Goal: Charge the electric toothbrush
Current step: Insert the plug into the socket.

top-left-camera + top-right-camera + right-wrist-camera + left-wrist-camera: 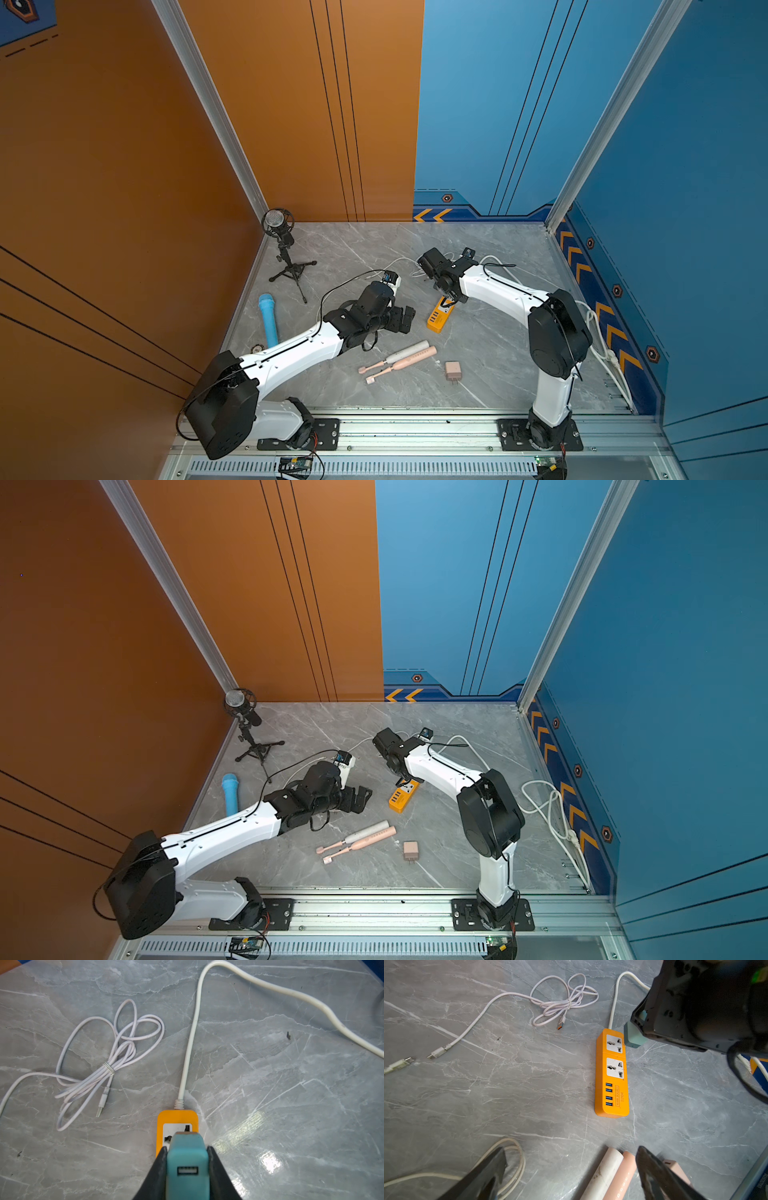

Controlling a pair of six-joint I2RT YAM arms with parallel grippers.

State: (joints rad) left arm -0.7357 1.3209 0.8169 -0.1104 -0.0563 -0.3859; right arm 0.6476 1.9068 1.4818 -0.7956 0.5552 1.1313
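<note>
The cord-end socket [174, 1130] is still empty below the teal USB adapter [187, 1159]. My right gripper should move down next, put the adapter into the socket and let it go.
Two electric toothbrushes lie side by side on the marble table, one white [405, 352] [368, 831] [606, 1174] and one pink [409, 362] [370, 840] [625, 1178]. My left gripper [405, 320] [359, 800] [572, 1157] hovers open just behind their handle ends, holding nothing. My right gripper [446, 301] [187, 1153] is shut on a teal USB adapter [187, 1159] [633, 1036]. It holds the adapter over the cord-end socket of the orange power strip [438, 318] [401, 800] [611, 1084] [161, 1126]; its prongs are hidden. A bundled white USB cable [562, 1001] [108, 1053] lies behind the strip.
A pink adapter [452, 370] [410, 849] lies right of the toothbrushes. A tripod microphone [278, 224] and a blue handheld microphone [268, 318] are at the left. The strip's thick white cord [598, 332] runs along the right wall. Loose cable plugs [438, 1052] lie nearby.
</note>
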